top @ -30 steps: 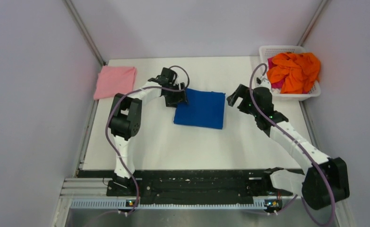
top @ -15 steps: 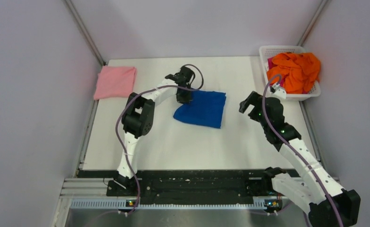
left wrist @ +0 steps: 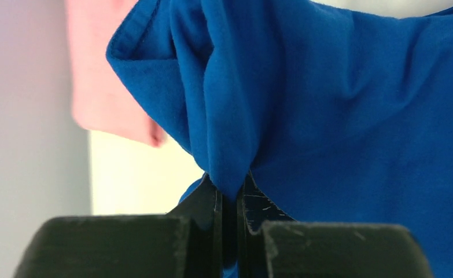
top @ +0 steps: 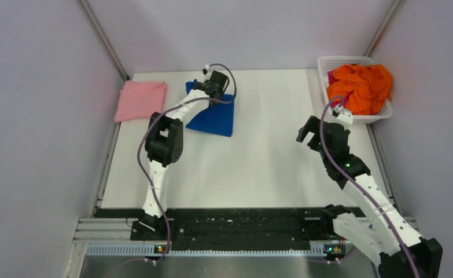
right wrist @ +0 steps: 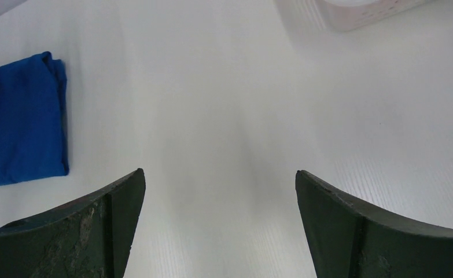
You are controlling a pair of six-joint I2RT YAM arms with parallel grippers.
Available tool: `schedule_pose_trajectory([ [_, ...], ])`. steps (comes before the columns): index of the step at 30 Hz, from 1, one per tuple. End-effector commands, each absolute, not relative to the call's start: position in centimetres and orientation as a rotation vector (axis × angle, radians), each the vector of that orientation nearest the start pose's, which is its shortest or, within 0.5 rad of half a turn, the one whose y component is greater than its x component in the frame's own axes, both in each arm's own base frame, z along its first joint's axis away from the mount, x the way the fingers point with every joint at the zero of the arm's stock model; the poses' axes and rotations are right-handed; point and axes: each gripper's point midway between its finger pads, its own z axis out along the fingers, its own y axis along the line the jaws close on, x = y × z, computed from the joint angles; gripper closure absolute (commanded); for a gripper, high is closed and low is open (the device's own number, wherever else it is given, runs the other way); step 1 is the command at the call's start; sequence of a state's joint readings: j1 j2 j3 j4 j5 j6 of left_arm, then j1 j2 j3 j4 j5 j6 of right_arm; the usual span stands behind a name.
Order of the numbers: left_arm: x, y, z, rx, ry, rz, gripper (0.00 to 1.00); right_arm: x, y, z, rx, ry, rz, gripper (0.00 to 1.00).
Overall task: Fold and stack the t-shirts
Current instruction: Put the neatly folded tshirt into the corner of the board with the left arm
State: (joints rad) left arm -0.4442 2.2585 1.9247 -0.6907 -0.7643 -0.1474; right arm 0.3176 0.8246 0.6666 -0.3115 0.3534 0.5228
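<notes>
I should next lift the blue t-shirt (top: pixel 217 117) in my left gripper, move it left in the top view, then lower and release it on the pink t-shirt (top: pixel 141 99), because that one lies flat.
A folded royal blue t-shirt (top: pixel 217 117) lies at the back left of the white table, one edge lifted. My left gripper (top: pixel 204 91) is shut on that lifted edge; in the left wrist view the blue cloth (left wrist: pixel 339 116) bunches into the closed jaws of the gripper (left wrist: pixel 229 191). A folded pale pink t-shirt (top: pixel 141 99) lies flat just left of it, and shows behind the blue cloth (left wrist: pixel 102 69). Orange t-shirts (top: pixel 360 87) are heaped in the basket. My right gripper (top: pixel 305 131) hovers open and empty over bare table (right wrist: pixel 218 174), with the blue t-shirt (right wrist: pixel 21 133) far to its left.
The white lattice basket (top: pixel 341 59) stands at the back right corner, its corner showing in the right wrist view (right wrist: pixel 351 14). Something magenta (top: pixel 332 76) peeks from under the orange heap. Grey walls close in on both sides of the table (top: pixel 270 168).
My left gripper shut on the blue t-shirt's edge and dragged it from mid-table to the back left, toward the pink one. The right arm drew back to the right, still open.
</notes>
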Motion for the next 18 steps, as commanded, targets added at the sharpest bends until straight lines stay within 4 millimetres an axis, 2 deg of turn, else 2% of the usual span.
schedule_pose_trajectory([
  [1, 53.8, -4.9, 18.5, 0.067, 2.098, 0.961, 1.0, 29.2, 4.1, 18.7, 0.422, 1.947, 0.109, 0.01],
  [4, 54.6, -2.8, 20.9, 0.072, 2.04, 1.009, 1.0, 29.2, 4.0, 18.6, 0.42, 1.949, 0.096, 0.01],
  [10, 56.4, 0.0, 25.1, 0.107, 1.938, 1.027, 1.0, 29.1, 3.7, 18.5, 0.423, 1.949, 0.075, 0.01],
  [18, 56.7, 2.7, 27.5, 0.146, 1.914, 1.027, 1.0, 29.2, 3.6, 18.2, 0.426, 1.957, 0.064, 0.01],
])
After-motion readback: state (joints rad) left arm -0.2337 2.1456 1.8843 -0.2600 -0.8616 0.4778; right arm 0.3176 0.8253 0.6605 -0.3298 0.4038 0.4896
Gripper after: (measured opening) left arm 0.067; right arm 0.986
